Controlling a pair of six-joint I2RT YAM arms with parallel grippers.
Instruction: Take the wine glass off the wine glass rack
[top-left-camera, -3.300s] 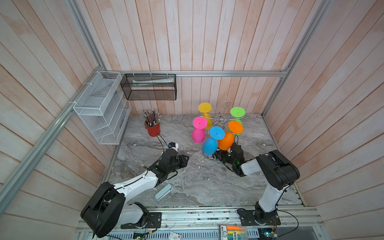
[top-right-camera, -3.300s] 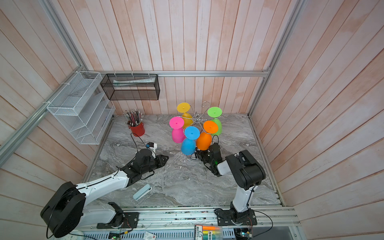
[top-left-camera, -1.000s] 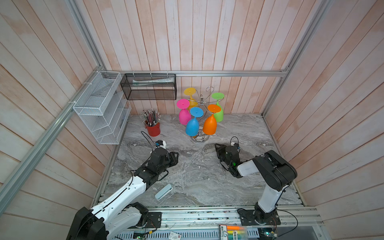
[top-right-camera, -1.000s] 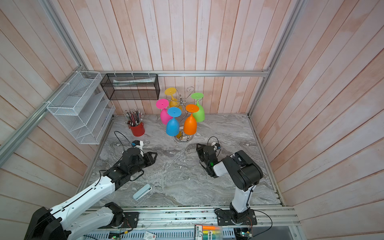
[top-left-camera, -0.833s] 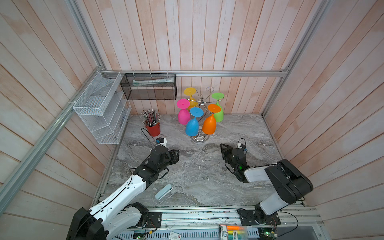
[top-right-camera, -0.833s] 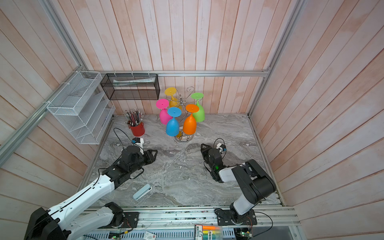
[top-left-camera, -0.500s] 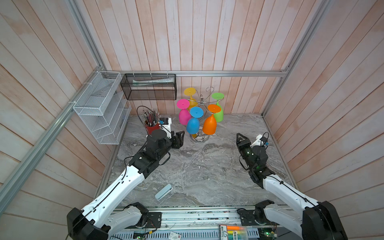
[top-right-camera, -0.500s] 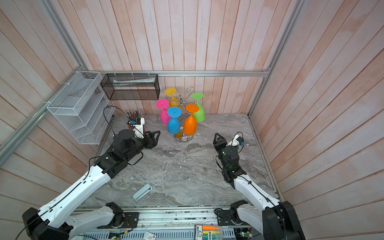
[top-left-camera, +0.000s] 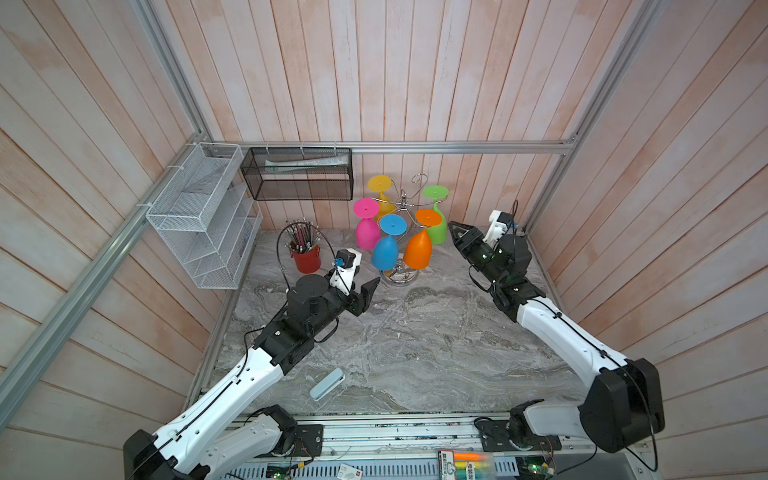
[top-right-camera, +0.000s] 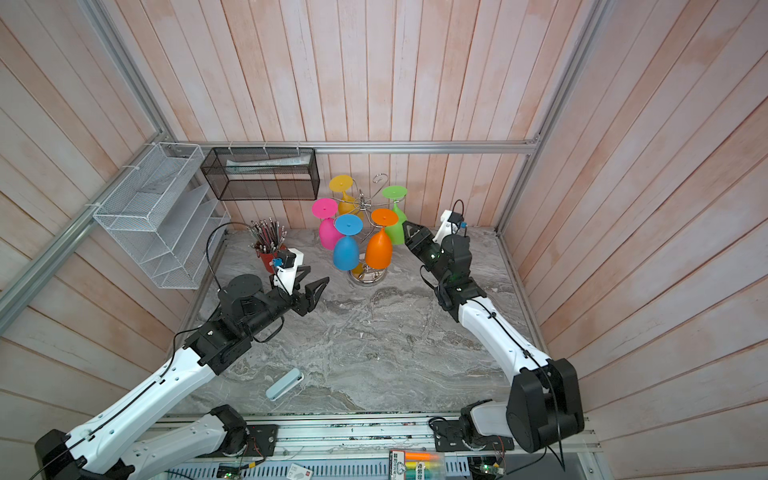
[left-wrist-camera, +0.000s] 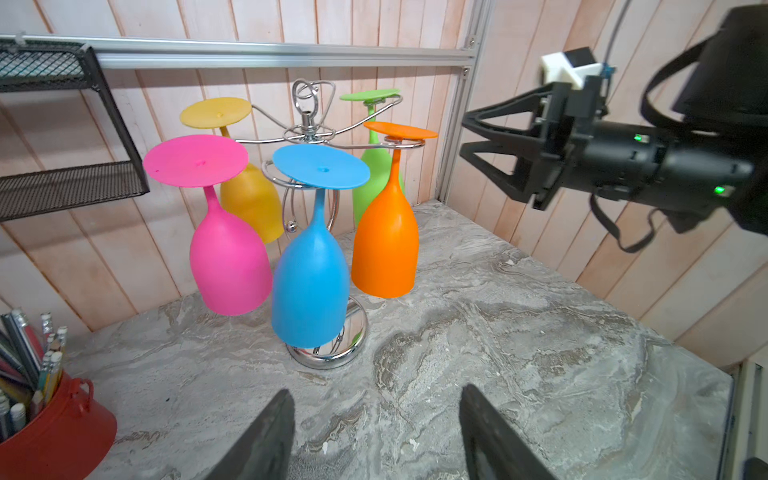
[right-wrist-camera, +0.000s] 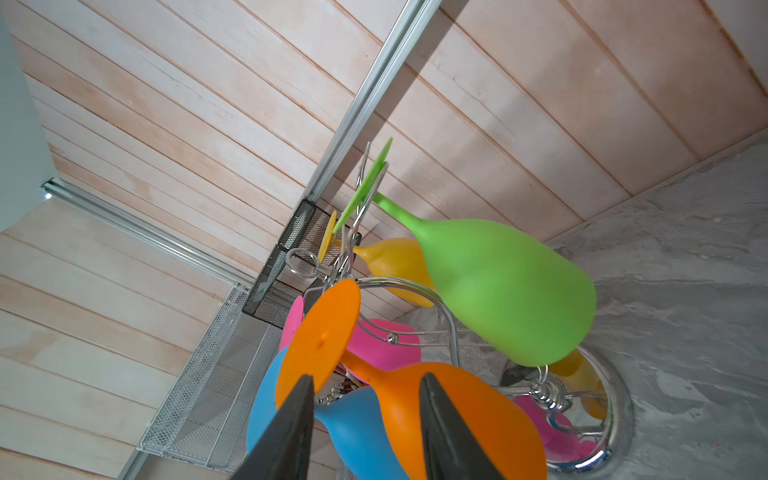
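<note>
My open right gripper moves toward the rack (top-left-camera: 401, 276) next until its fingers straddle the rim of the orange glass's foot (top-left-camera: 439, 218), since it juts beyond the wire hook.
The wine glass rack (top-left-camera: 401, 276) is a chrome wire stand at the back of the marble table, seen in both top views (top-right-camera: 370, 276). Several coloured wine glasses hang upside down from its hooks, among them orange (top-left-camera: 417, 249), blue (top-left-camera: 385, 253) and green (top-left-camera: 436, 232). My right gripper (top-left-camera: 454, 235) hovers open just right of the green and orange glasses. In the right wrist view its fingertips (right-wrist-camera: 368, 377) frame the orange glass (right-wrist-camera: 457, 415) without touching it. My left gripper (top-left-camera: 371, 291) is open and empty, left of the rack's base (left-wrist-camera: 328, 357).
A red pencil cup (top-left-camera: 306, 259) stands left of the rack, close to my left wrist. A white wire shelf (top-left-camera: 199, 224) and a black mesh basket (top-left-camera: 299, 174) hang on the walls. A light blue case (top-left-camera: 327, 383) lies near the table's front edge.
Both arms have risen from low over the table and reached back toward the rack. Both grippers have opened wider. The rack and glasses have stayed put over the last second.
</note>
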